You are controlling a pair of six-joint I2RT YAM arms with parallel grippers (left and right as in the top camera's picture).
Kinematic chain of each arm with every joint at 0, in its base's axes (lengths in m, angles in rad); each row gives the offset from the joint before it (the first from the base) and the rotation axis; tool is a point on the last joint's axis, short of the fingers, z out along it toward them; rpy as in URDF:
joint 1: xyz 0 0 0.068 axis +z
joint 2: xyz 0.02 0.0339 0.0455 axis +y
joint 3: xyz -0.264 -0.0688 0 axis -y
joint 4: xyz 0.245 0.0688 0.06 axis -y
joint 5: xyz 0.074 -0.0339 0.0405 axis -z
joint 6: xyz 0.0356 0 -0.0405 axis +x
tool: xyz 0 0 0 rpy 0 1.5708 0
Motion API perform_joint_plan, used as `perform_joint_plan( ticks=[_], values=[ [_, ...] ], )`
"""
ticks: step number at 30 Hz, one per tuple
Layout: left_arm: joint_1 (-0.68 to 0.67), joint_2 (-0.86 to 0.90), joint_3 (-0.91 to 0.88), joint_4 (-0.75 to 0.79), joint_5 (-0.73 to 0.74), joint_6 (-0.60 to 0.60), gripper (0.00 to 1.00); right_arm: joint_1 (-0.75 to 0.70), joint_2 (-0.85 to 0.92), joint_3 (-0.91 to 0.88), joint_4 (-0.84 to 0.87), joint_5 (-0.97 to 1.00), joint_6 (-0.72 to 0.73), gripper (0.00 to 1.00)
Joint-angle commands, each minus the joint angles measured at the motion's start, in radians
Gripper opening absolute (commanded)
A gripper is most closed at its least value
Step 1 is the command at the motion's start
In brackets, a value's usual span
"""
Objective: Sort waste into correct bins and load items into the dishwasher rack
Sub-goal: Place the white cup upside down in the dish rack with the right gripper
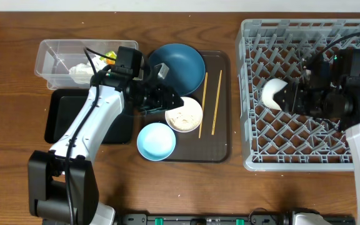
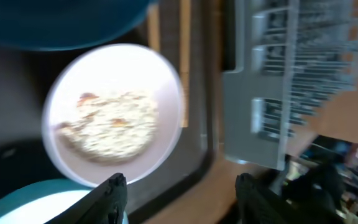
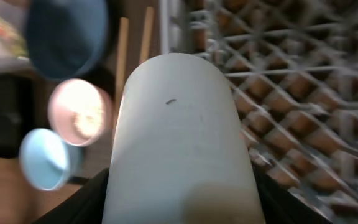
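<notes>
The right gripper moves back and down to the rack's empty near corner beside the brown tray next, then releases the small white cup [image 1: 272, 92].
My right gripper [image 1: 287, 95] is shut on the small white cup [image 1: 272, 92] and holds it over the left part of the grey dishwasher rack [image 1: 311, 159]; the cup [image 3: 179, 137] fills the right wrist view. My left gripper [image 1: 172, 100] is open and empty, just left of the cream-white bowl [image 1: 184, 115] holding rice-like crumbs [image 2: 107, 124]. The dark blue plate [image 1: 179, 66], light blue bowl [image 1: 155, 141] and two chopsticks [image 1: 209, 104] lie on the brown tray. The clear tub [image 1: 55, 62] holds the white tissue [image 1: 80, 72] and the wrapper [image 1: 109, 57]. The black tray [image 1: 64, 122] lies below it.
The dark brown serving tray [image 1: 220, 144] sits between the bins and the rack. The rack's left wall [image 2: 253, 112] shows close to the tray's edge in the left wrist view. Bare wooden table lies along the front.
</notes>
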Motion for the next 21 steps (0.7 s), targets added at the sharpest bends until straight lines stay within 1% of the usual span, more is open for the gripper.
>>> perform_joint_plan(
  ticks=[1,6,13,21],
  values=[
    [0.001,-0.014,0.013,-0.016,-0.13,0.014,0.59,0.047,0.006,0.018,-0.044,0.194,0.015,0.4],
    [0.001,-0.014,0.013,-0.026,-0.182,0.014,0.59,0.09,0.092,0.018,-0.111,0.196,0.009,0.4],
    [0.001,-0.014,0.013,-0.026,-0.182,0.014,0.59,0.158,0.246,0.018,-0.14,0.196,0.007,0.4],
    [0.001,-0.014,0.013,-0.03,-0.182,0.014,0.59,0.167,0.38,0.018,-0.161,0.197,0.007,0.41]
  ],
)
